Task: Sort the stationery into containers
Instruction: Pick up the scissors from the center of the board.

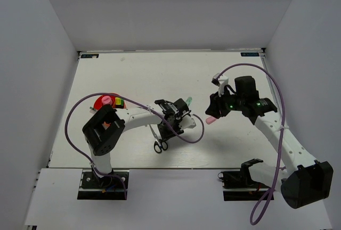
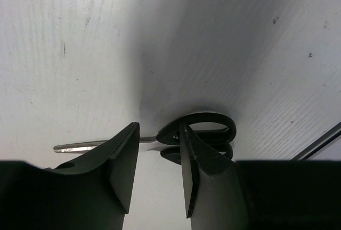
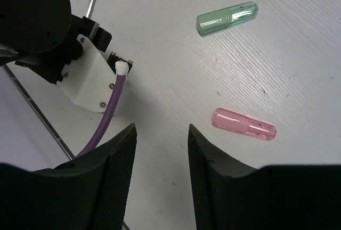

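Observation:
The left gripper lowers and shifts slightly toward the handle loops next, onto the black handles' base, because one fingertip hangs over the blades.
The black-handled scissors (image 1: 160, 144) lie flat on the white table; in the left wrist view their handles (image 2: 205, 132) sit just past my fingertips and the blade points left. My left gripper (image 1: 169, 119) (image 2: 159, 150) is open and empty, above the scissors. My right gripper (image 1: 216, 107) (image 3: 161, 134) is open and empty, hovering above the table. A pink highlighter (image 1: 211, 119) (image 3: 244, 124) lies just right of its fingers. A pale green highlighter (image 1: 188, 100) (image 3: 227, 18) lies further off. The red-orange cup (image 1: 99, 103) stands at the left and holds pink, yellow and green-topped items.
The left arm's wrist and purple cable (image 3: 104, 118) lie close to the left of the right gripper. A purple cable (image 1: 181, 137) loops over the table beside the scissors. White walls enclose the table on three sides.

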You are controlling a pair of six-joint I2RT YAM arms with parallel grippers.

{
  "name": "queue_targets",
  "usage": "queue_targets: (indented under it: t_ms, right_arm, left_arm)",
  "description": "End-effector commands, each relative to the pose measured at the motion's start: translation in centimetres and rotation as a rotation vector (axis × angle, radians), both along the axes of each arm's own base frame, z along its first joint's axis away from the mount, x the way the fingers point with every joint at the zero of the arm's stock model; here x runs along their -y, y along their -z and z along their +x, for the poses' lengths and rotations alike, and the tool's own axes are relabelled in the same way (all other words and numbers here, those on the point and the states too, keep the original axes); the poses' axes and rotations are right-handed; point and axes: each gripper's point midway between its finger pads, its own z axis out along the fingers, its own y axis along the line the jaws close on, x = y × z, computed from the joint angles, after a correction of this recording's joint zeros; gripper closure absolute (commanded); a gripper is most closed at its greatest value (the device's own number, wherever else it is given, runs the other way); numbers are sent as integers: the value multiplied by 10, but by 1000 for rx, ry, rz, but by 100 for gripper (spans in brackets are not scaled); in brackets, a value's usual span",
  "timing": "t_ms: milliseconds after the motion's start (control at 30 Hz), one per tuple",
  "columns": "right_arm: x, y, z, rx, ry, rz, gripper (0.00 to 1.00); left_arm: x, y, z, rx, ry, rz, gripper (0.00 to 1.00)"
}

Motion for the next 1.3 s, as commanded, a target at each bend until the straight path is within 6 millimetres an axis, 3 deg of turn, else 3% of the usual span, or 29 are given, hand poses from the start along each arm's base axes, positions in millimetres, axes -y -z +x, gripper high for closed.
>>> queue_targets:
  t_ms: [0,400,867,1067,1133,1267]
  right_arm:
    - [-1,-1,1,11,-12,21,53]
    - [-3,-3,-1,6,-24,33,53]
    - [-2,-8,-2,18,-31,51,53]
    - [-2,-10,-4,19,-34,56,53]
    - [-1,-11,-5,20,-32,60,53]
    - [-1,-12,-5,28,-36,66,53]
  left_arm:
    - [3,-10,-7,-22,23,-47,53]
    - [-2,-4,-18,-67,37,-39,53]
    - [-3,21,-5,-12,20,-3,56]
    - [-10,36,0,16,-12,24,74]
    - [-11,39,-1,16,-14,28,84]
    - [-7,36,3,25,-49,9,90]
